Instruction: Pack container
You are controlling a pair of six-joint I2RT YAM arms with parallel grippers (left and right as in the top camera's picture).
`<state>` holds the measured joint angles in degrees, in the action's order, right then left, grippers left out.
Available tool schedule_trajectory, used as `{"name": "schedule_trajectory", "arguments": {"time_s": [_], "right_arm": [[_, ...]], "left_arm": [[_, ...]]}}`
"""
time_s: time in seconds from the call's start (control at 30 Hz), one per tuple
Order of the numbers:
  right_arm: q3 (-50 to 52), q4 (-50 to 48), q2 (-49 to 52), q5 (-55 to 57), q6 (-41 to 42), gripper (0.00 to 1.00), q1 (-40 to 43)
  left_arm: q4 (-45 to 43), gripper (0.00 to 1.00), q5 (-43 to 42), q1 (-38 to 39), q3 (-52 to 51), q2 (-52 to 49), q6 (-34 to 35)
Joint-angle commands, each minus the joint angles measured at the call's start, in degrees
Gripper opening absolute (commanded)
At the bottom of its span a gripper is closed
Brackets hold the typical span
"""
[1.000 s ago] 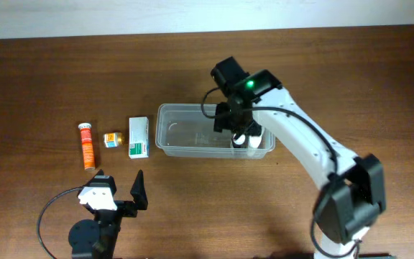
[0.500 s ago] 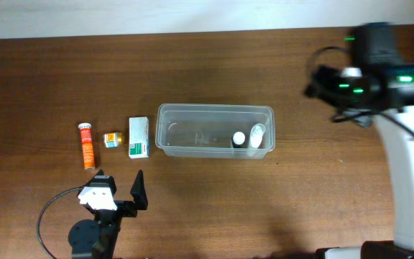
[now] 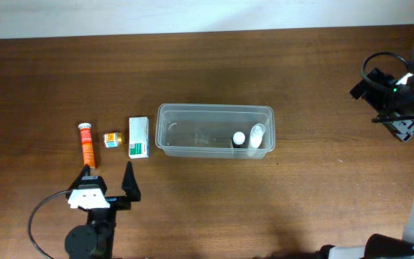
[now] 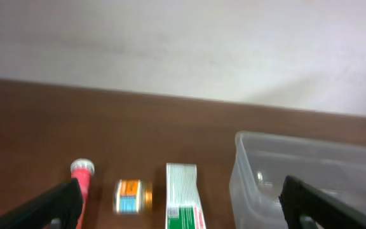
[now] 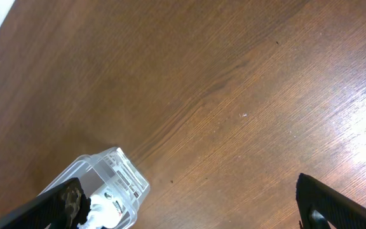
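Note:
The left gripper should next move outward and to the left in the overhead view, tilt down and lower onto the middle of the orange tube [image 3: 86,146], which lies ahead, outside the container.
The clear plastic container [image 3: 192,132] stands mid-table with two small white-capped bottles [image 3: 248,138] in its right end. It also shows in the left wrist view [image 4: 259,172] and the right wrist view [image 5: 122,172]. To its left lie a white-and-green carton [image 3: 139,137], a small orange-and-blue jar [image 3: 111,139] and an orange tube [image 3: 86,146]. My left gripper [image 3: 108,180] is open and empty at the front, just below the tube; its view shows the carton [image 4: 183,203], jar [image 4: 132,195] and tube [image 4: 81,184] ahead. My right gripper [image 3: 397,101] is open and empty at the far right edge, well away from the container.
A pale wall runs along the table's far edge [image 4: 170,51]. Brown wood tabletop [image 3: 322,194] lies between the container and the right arm.
My right gripper lifted out of the container's right end, leaving the bottles inside, and swung away to the far right. The left gripper shifted slightly left and forward toward the tube.

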<state>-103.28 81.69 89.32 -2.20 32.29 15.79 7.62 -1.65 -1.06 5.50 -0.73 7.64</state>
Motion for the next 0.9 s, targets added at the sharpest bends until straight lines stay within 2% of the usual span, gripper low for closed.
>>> {"name": "schedule_trajectory", "arguments": {"time_s": [0.0, 0.13, 0.27, 0.37, 0.47, 0.63, 0.77, 0.87], "right_arm": [[-0.07, 0.02, 0.42, -0.52, -0.59, 0.98, 0.37], [-0.07, -0.02, 0.42, -0.57, -0.57, 0.99, 0.37], [-0.07, -0.02, 0.42, -0.57, -0.57, 0.99, 0.35], [-0.07, -0.02, 0.42, -0.57, -0.57, 0.98, 0.35], [-0.07, -0.02, 0.42, -0.57, -0.57, 0.98, 0.37], [-0.07, -0.02, 0.42, -0.57, -0.57, 0.98, 0.35], [-0.07, -0.02, 0.42, -0.57, -0.57, 0.98, 0.37], [-0.07, -0.02, 0.42, -0.57, -0.57, 0.98, 0.37]], "left_arm": [[-2.58, 1.0, 0.68, 0.26, -0.13, 0.37, 0.48], [-2.01, 1.0, 4.37, 0.26, 1.79, -0.79, 0.5], [3.41, 1.0, 11.52, 0.26, 9.49, -5.99, 0.52], [10.69, 1.0, 18.69, -0.04, 18.34, -13.68, 0.5], [16.94, 1.0, 20.57, -1.6, 27.43, -24.61, 0.48], [22.4, 1.0, 13.27, -7.48, 38.45, -43.19, 0.44], [25.14, 1.0, -1.2, -16.5, 46.73, -60.67, -1.01], [28.41, 1.0, -6.47, -19.19, 51.23, -67.58, -0.98]]}}
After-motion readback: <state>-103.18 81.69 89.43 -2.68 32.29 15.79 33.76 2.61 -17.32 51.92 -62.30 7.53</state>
